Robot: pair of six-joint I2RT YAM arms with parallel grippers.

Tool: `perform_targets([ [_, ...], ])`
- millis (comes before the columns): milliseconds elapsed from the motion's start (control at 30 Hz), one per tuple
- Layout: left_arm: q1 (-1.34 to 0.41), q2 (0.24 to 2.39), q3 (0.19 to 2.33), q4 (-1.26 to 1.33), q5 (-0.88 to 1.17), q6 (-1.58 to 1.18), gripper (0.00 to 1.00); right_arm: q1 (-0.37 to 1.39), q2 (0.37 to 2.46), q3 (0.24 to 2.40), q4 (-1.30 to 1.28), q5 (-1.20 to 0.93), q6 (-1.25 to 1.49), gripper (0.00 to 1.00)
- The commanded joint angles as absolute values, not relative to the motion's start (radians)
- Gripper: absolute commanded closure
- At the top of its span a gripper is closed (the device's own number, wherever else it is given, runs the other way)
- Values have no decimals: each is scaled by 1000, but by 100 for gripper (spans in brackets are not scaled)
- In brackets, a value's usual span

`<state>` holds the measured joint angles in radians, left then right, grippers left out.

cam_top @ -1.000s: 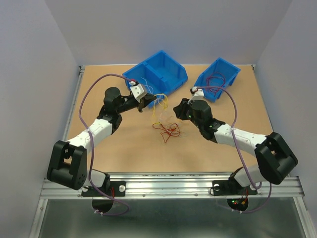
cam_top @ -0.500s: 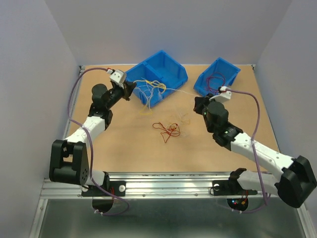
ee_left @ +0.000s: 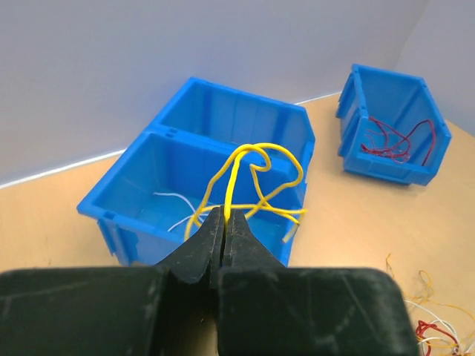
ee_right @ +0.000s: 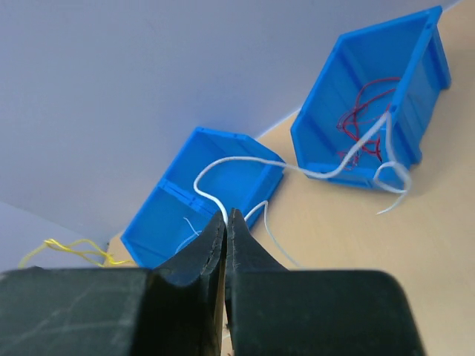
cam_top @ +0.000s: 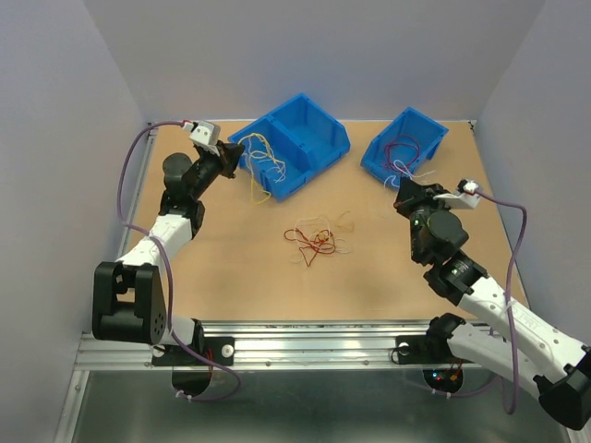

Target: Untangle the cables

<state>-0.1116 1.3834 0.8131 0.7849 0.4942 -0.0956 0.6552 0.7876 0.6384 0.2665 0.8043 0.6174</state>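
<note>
The near section of the big blue bin has white wires in it and the far one is empty, so my left gripper will lift the yellow cable outward over the far one next.
My left gripper is shut on a yellow cable that dangles in loops in front of the big blue bin. In the left wrist view the yellow cable rises from the closed fingertips of my left gripper. My right gripper is shut on a thin white cable, which runs from the tips of my right gripper toward the small bin's rim. A tangle of red, yellow and white cables lies on the table between the arms.
The big two-compartment blue bin stands at the back centre with white wires inside. The small blue bin at the back right holds red wires. Grey walls enclose the tabletop.
Both arms pulled away from the central tangle: the left went back-left with the yellow cable, the right swung right with the white cable after its jaws shut.
</note>
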Motion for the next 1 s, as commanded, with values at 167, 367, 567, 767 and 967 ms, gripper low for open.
perform_targets([
  [167, -205, 1359, 1081, 730, 549, -115, 100, 653, 796, 620, 273, 827, 615, 100],
  [367, -333, 1419, 1212, 678, 408, -46, 100, 652, 798, 621, 273, 825, 614, 99],
  [567, -373, 1669, 1609, 516, 459, -66, 100, 652, 801, 626, 273, 819, 606, 99],
  [767, -373, 1955, 1969, 413, 535, -100, 100, 652, 798, 627, 273, 804, 601, 99],
  [967, -373, 2230, 2232, 287, 391, 20, 93, 652, 792, 624, 273, 790, 604, 100],
])
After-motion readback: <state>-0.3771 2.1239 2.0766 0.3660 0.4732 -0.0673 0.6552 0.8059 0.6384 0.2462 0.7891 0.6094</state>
